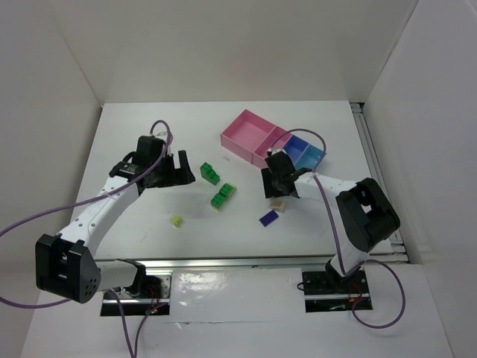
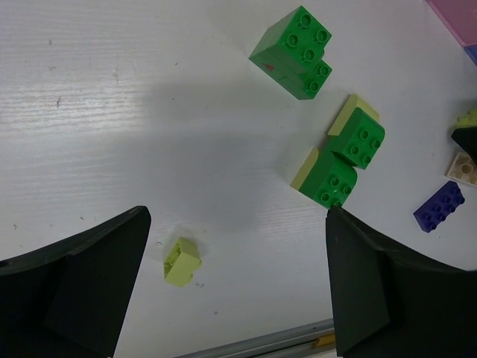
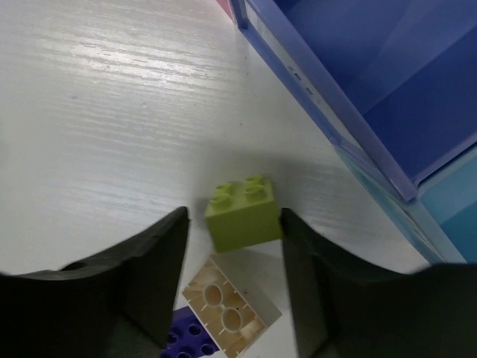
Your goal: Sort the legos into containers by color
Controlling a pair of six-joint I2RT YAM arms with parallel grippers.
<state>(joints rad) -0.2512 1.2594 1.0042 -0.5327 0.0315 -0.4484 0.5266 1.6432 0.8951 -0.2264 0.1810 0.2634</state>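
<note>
The small pale lego (image 1: 177,221) (image 2: 181,262) lies alone with bare table around it, so my left gripper moves back and down next, turning, its open fingers straddling that lego.
My right gripper (image 3: 232,220) hangs low over a yellow-green lego (image 3: 242,216), one finger on each side. The right finger touches it, while a small gap shows at the left finger. Right below it lie an upturned beige lego (image 3: 227,302) and a flat purple-blue lego (image 3: 190,339). The containers (image 1: 250,134) stand just beyond, with the blue tray (image 3: 373,74) close by. My left gripper (image 2: 238,224) is wide open above the table with nothing between its fingers. It is near a small pale lego (image 2: 182,261), a green block (image 2: 298,52) and a green and pale cluster (image 2: 339,156).
The pink and blue trays form one row at the back right, from the large pink one to the light blue one (image 1: 313,158). White walls enclose the table on three sides. A metal rail (image 1: 253,261) runs along the near edge.
</note>
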